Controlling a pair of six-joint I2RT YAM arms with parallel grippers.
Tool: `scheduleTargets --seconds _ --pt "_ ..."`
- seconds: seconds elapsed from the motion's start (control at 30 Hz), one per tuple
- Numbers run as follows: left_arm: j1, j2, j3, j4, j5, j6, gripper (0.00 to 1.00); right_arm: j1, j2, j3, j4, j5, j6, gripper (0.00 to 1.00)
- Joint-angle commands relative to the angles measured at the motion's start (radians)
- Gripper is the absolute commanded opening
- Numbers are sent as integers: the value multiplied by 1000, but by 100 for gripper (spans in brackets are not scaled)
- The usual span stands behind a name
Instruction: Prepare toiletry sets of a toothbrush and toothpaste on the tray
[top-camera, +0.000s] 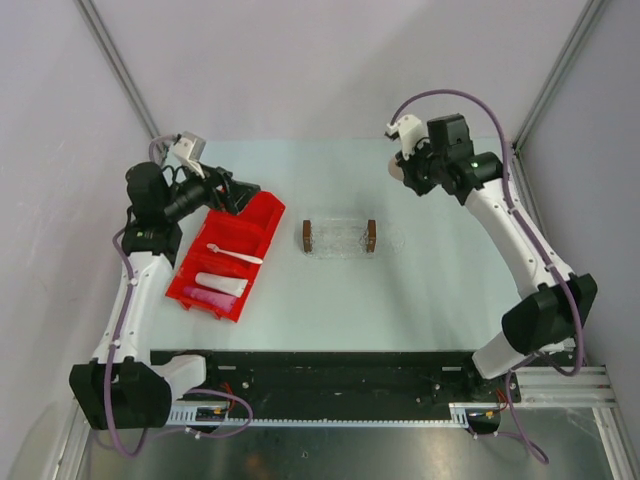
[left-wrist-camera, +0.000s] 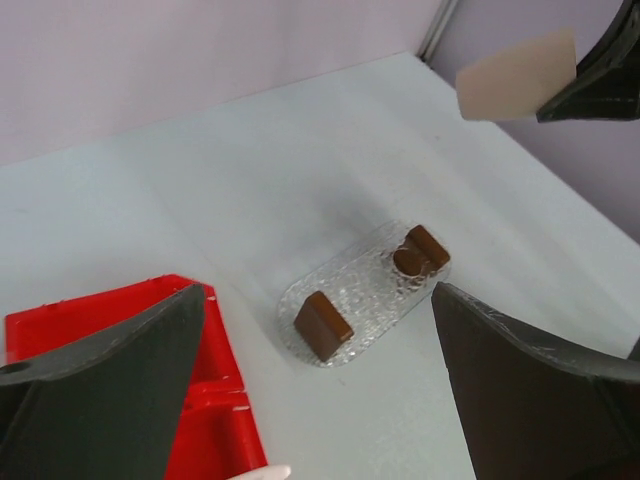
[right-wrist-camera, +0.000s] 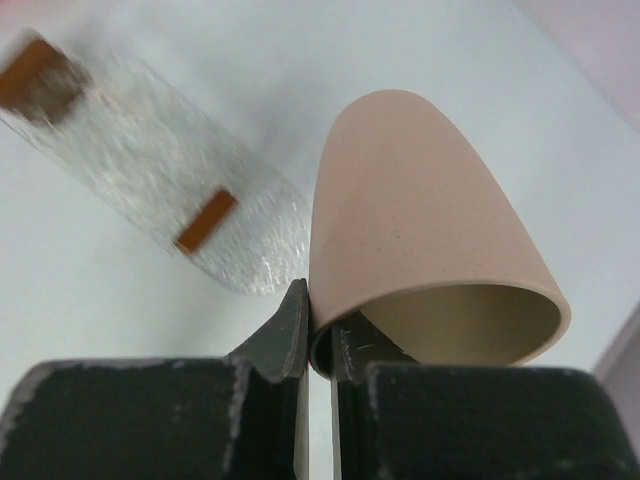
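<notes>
My right gripper moves down and back to the tray next and releases the cup (right-wrist-camera: 430, 230) at the tray's nearer clear end (right-wrist-camera: 262, 242) beside the brown block, since that end is empty.
The clear tray (top-camera: 340, 238) with a brown block at each short end lies mid-table and holds no toiletries; it also shows in the left wrist view (left-wrist-camera: 372, 300) and, blurred, in the right wrist view (right-wrist-camera: 150, 170). The white toothbrush (top-camera: 236, 255), the white tube (top-camera: 220, 284) and the magenta tube (top-camera: 208, 298) lie in the red bin (top-camera: 262, 215). My left gripper (top-camera: 236, 192) is open and empty above the bin's far end (left-wrist-camera: 320, 400). My right gripper (top-camera: 408, 168) is shut on the rim of a tan paper cup (right-wrist-camera: 430, 230), held up right of the tray (right-wrist-camera: 320, 350).
The red divided bin (left-wrist-camera: 215, 440) stands left of the tray. The tan cup (left-wrist-camera: 515, 75) hangs in the air at the far right in the left wrist view. Grey walls enclose the table at the back and sides.
</notes>
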Motion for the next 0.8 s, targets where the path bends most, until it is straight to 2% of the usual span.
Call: scheduleTargets --seconds 0.0,0.37,0.77 --pt "38 -15 0 -39 7 87 99 18 47 38 -180 169 -170 0" --pt "76 -12 -36 -61 -8 113 98 99 202 23 -280 295 -274 0" --pt "84 -12 -58 -62 -13 115 97 149 303 12 -326 308 -320 0"
